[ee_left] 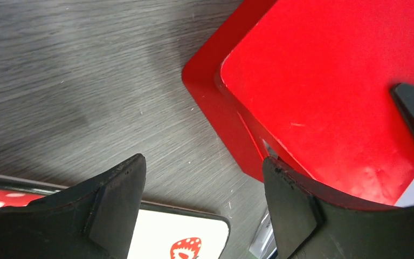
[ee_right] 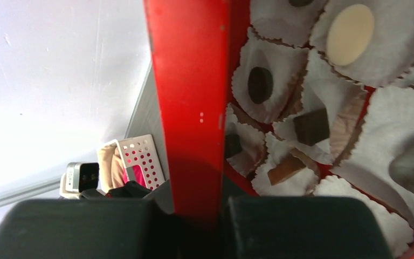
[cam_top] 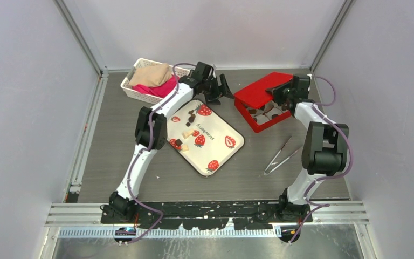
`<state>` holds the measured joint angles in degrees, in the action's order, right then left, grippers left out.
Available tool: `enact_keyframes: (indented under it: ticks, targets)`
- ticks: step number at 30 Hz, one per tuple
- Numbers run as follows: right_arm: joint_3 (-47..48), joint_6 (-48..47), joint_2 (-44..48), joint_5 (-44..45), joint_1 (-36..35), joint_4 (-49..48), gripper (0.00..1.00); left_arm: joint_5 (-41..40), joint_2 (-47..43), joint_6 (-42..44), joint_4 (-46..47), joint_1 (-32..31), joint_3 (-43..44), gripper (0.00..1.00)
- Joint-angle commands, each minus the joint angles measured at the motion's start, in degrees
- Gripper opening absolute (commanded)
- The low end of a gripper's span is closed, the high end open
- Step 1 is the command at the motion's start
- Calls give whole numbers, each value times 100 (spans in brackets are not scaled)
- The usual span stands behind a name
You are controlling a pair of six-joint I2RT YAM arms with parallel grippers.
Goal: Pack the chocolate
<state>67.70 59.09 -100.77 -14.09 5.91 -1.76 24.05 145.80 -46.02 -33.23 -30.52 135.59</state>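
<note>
Next, my right gripper draws back and down over the white paper cups and releases the lid's edge, because they still show along the box's near side.
Several dark chocolate (cam_top: 190,116) lumps and a few pale ones lie on the strawberry-print tray (cam_top: 218,151). More chocolate (ee_right: 260,84) sits in white paper cups inside the red box (cam_top: 259,125). My right gripper (ee_right: 197,202) is shut on the edge of the box's raised red lid (ee_right: 194,81), at the box's right side (cam_top: 280,96). Beside the box's left corner, just past the tray's far end, my left gripper (cam_top: 218,89) hovers open and holds nothing. Its wrist view shows the gripper (ee_left: 202,164) over bare table, between the lid (ee_left: 329,81) and the tray corner (ee_left: 167,237).
Metal tongs (cam_top: 280,156) lie on the table in front of the box, near the right arm. A white perforated basket (cam_top: 148,81) with tan and pink cloth stands at the back left. Walls close the table in on three sides.
</note>
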Motion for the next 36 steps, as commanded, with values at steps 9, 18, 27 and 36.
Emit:
enact_keyframes:
  ticks: [9,18,27,36]
  targets:
    - [-917,40,660,-70,297,-476,1,170,243,-521,767,-194,558,79]
    - [-1286,35,760,-103,492,-410,8,179,507,-750,915,-380,583,78]
    - [-1639,23,1132,5,756,5,35,204,629,-786,925,-493,557,76]
    - [-1542,-125,1599,647,775,1033,62,292,641,-759,859,-559,458,75]
